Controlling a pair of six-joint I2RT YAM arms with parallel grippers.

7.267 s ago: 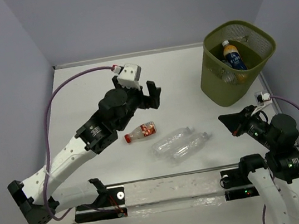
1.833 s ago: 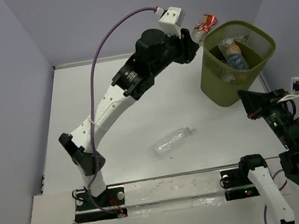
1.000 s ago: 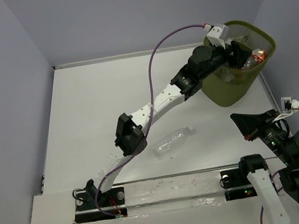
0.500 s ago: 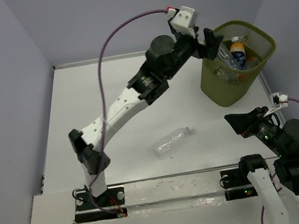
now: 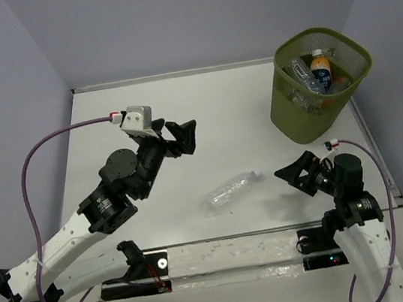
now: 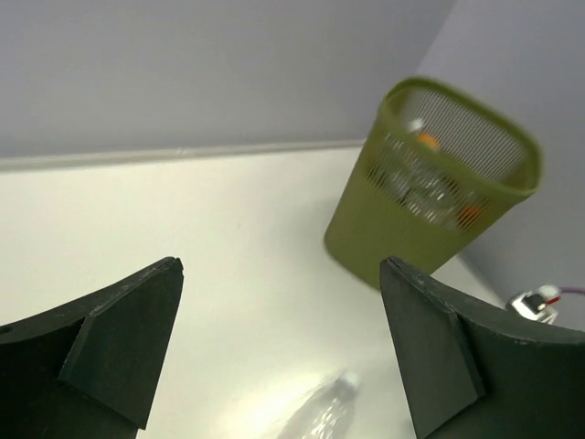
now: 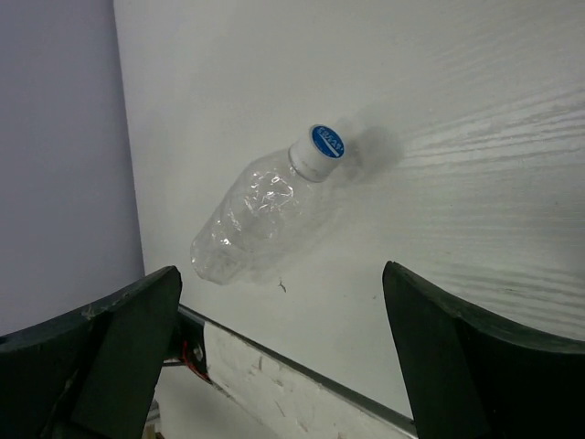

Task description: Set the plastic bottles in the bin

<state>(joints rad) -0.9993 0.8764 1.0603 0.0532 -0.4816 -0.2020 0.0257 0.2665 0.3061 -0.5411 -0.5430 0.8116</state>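
Note:
The bottle's end with the cap points toward my fingers, so my open right gripper will next move down and to the left in the top view, onto the bottle's neck (image 5: 252, 177) (image 7: 297, 168).
One clear, label-less plastic bottle (image 5: 230, 191) lies on its side on the white table, its blue cap (image 7: 326, 142) pointing right. The olive mesh bin (image 5: 297, 118) stands at the far right and holds several bottles, among them an orange-filled one (image 5: 319, 66). My left gripper (image 5: 188, 138) hangs open and empty over the table's left middle, up and left of the lying bottle. In the left wrist view the bin (image 6: 393, 238) is ahead and the bottle (image 6: 320, 416) is blurred below. My right gripper (image 5: 290, 176) is open just right of the bottle (image 7: 265, 219), touching nothing.
A metal rail (image 5: 224, 250) with both arm bases runs along the table's near edge, close in front of the bottle in the right wrist view. Lilac walls close in the table at the back and sides. The left arm's purple cable (image 5: 41, 144) loops out to the left.
My left arm has drawn back from over the bin to the table's left middle, empty. My right gripper has opened and swung down and left towards the lying bottle.

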